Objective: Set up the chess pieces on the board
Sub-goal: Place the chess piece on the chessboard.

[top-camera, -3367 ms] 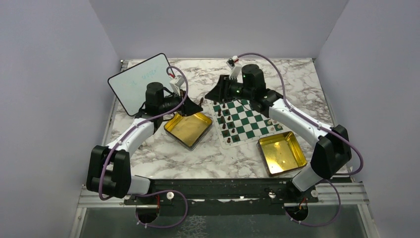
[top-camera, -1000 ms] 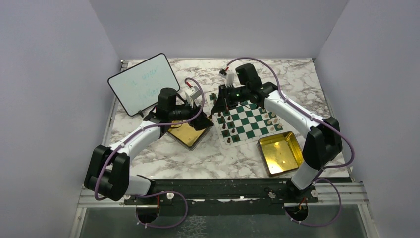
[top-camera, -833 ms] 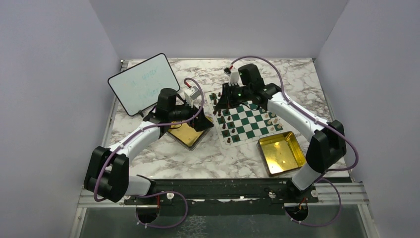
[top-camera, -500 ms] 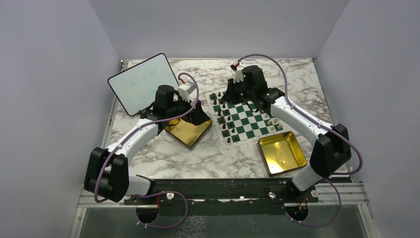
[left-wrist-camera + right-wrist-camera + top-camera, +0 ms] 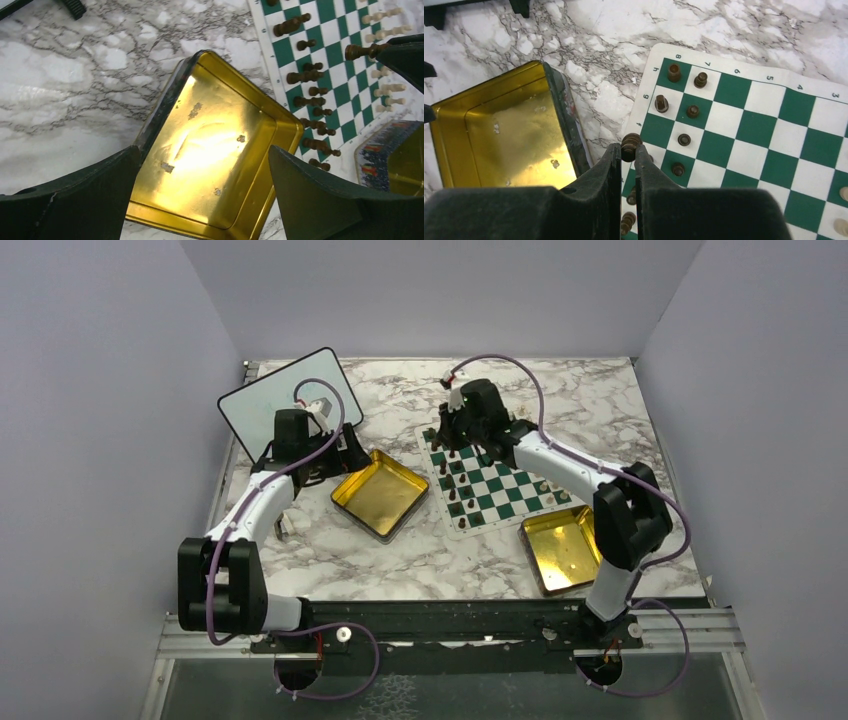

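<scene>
My right gripper should lower the dark brown piece onto the empty green square between dark pieces, by the board's lettered border.
The green and white board (image 5: 505,485) lies right of centre. Dark brown chess pieces (image 5: 452,480) stand in its left columns and cream ones (image 5: 548,488) along its right edge. My right gripper (image 5: 626,150) is shut on a dark brown piece (image 5: 630,145), held above the board's left border beside the standing dark pieces (image 5: 674,72). From above, that gripper (image 5: 452,430) hangs over the board's far left corner. My left gripper (image 5: 203,150) is wide open with nothing between its fingers, hovering above the left gold tin (image 5: 165,100).
The left gold tin (image 5: 380,497) lies between the arms, close to the board's left edge. A second gold tin (image 5: 568,548) sits near the board's front right corner. A whiteboard (image 5: 262,405) leans at the back left, just behind the left wrist.
My left gripper has opened and drawn back to the left, away from the board toward the whiteboard. My right gripper, now shut on the dark piece, has shifted a little left over the board's far left corner.
</scene>
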Controlling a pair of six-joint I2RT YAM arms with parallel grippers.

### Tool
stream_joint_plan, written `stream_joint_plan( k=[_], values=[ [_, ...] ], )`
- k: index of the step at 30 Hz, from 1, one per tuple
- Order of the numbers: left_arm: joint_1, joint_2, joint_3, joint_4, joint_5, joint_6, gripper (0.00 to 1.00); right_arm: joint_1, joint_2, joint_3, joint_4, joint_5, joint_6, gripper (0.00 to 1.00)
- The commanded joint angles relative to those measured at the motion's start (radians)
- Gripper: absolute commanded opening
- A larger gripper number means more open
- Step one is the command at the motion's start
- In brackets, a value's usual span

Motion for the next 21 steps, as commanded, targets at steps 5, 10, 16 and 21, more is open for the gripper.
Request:
stream_joint_plan(
  k=[5, 10, 16, 21],
  values=[
    [0.021, -0.013, -0.01, -0.126, -0.249, -0.008, 0.99, 0.048, 0.131, 0.088, 0.062, 0.095, -0.078, 0.06],
    [0.025, -0.065, -0.026, -0.137, -0.323, -0.015, 0.99, 0.058, 0.178, 0.108, 0.043, 0.136, -0.101, 0.06],
    [0.026, -0.111, -0.056, -0.131, -0.342, -0.028, 0.99, 0.064, 0.2, 0.099, 0.046, 0.156, -0.11, 0.06],
    [0.028, -0.091, -0.063, -0.127, -0.31, -0.021, 0.99, 0.066, 0.212, 0.091, 0.051, 0.17, -0.109, 0.06]
  ],
)
